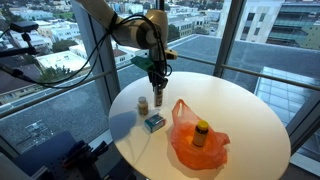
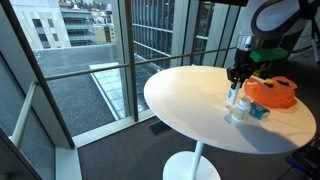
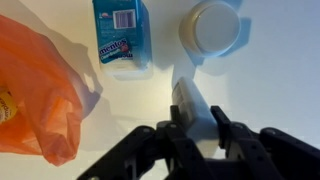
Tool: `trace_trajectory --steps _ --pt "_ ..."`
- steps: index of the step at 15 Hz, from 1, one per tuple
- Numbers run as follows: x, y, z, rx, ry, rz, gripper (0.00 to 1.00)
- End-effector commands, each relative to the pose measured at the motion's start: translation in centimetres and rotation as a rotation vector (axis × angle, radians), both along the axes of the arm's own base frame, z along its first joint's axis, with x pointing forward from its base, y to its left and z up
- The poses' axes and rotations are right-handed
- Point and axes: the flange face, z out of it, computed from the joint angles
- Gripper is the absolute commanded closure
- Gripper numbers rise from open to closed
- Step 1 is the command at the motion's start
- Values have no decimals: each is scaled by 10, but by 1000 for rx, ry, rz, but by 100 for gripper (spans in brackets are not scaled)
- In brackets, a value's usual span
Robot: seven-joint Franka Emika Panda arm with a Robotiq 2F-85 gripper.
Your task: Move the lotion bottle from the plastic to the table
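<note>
Next, my gripper moves down onto the bare white tabletop beside the small bottle to release the lotion bottle upright, since that spot is clear of the bag (image 1: 190,145).
My gripper (image 3: 192,120) is shut on a white lotion bottle (image 3: 188,100), one finger on each side of it. In both exterior views the gripper (image 1: 156,78) (image 2: 237,77) holds the bottle (image 1: 157,95) (image 2: 235,95) upright just above or on the round white table (image 1: 245,110), beside the orange plastic bag (image 1: 190,145). I cannot tell whether the bottle's base touches the table. The bag (image 3: 40,90) lies to the left in the wrist view and also shows in an exterior view (image 2: 272,93).
A blue box (image 1: 153,122) (image 3: 122,32) lies by the bag. A small bottle (image 1: 143,103) stands next to the gripper, its round top showing in the wrist view (image 3: 212,27). A yellow-capped bottle (image 1: 201,132) stands on the bag. Windows surround the table.
</note>
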Motion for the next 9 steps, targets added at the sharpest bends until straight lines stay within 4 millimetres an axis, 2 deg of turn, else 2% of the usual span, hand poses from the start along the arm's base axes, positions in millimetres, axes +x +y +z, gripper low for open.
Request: trace_trajectory --steps 1,9 --pt "10 3 -2 -13 -10 20 89" --pt "14 5 -14 -21 -28 22 89"
